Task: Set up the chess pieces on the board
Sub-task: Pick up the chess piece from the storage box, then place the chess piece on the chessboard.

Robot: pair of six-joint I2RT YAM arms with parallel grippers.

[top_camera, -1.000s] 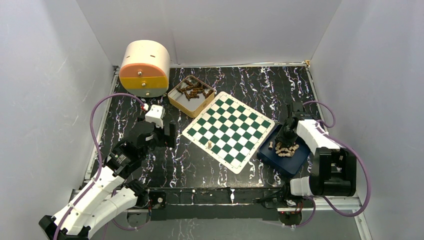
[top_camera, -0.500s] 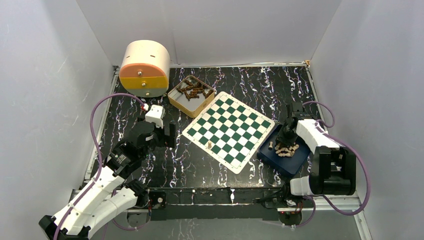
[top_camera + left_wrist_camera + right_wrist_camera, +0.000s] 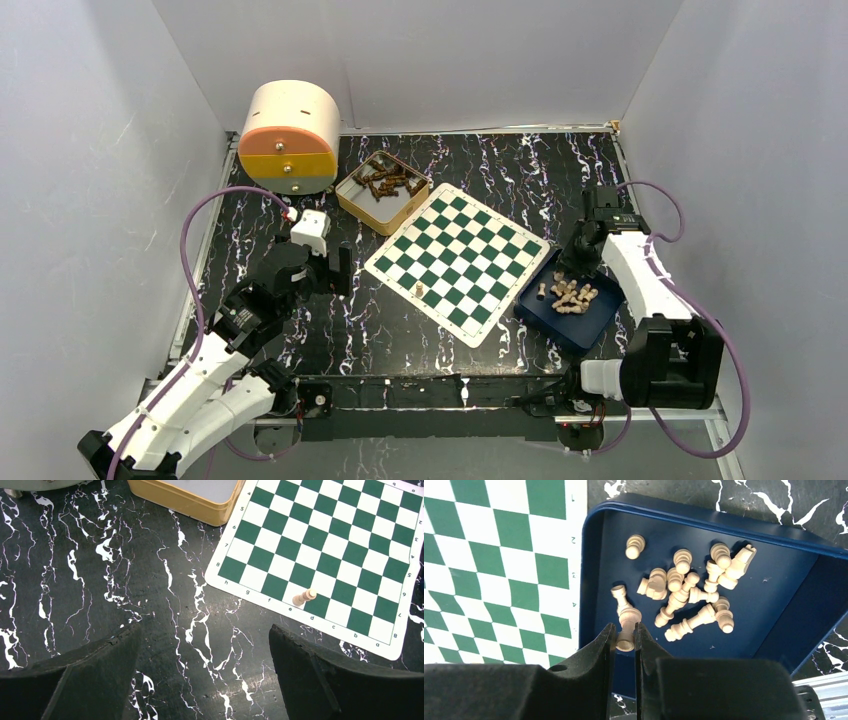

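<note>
My right gripper will next carry the tan chess piece to the left in the top view to the board's near corner square [image 3: 471,326], because that square is empty. Then it will lower the piece and let it go.
The green and white board [image 3: 458,262] lies at the table's middle, with one tan chess piece [image 3: 418,290] near its front-left edge; that piece also shows in the left wrist view [image 3: 304,597]. Several tan chess pieces [image 3: 689,592] lie in a dark blue tray [image 3: 570,318] right of the board. My right gripper [image 3: 625,635] is shut on one tan chess piece [image 3: 626,626], held above the tray's left part; it also shows in the top view [image 3: 579,262]. My left gripper [image 3: 205,645] is open and empty over bare table left of the board [image 3: 325,545].
A yellow tin [image 3: 382,190] of dark brown pieces stands behind the board's left corner. A round cream and orange box [image 3: 290,135] stands at the back left. The table has white walls on three sides.
My right gripper has risen and drawn back from the heap in the tray with one tan piece in it. The left arm has not moved.
</note>
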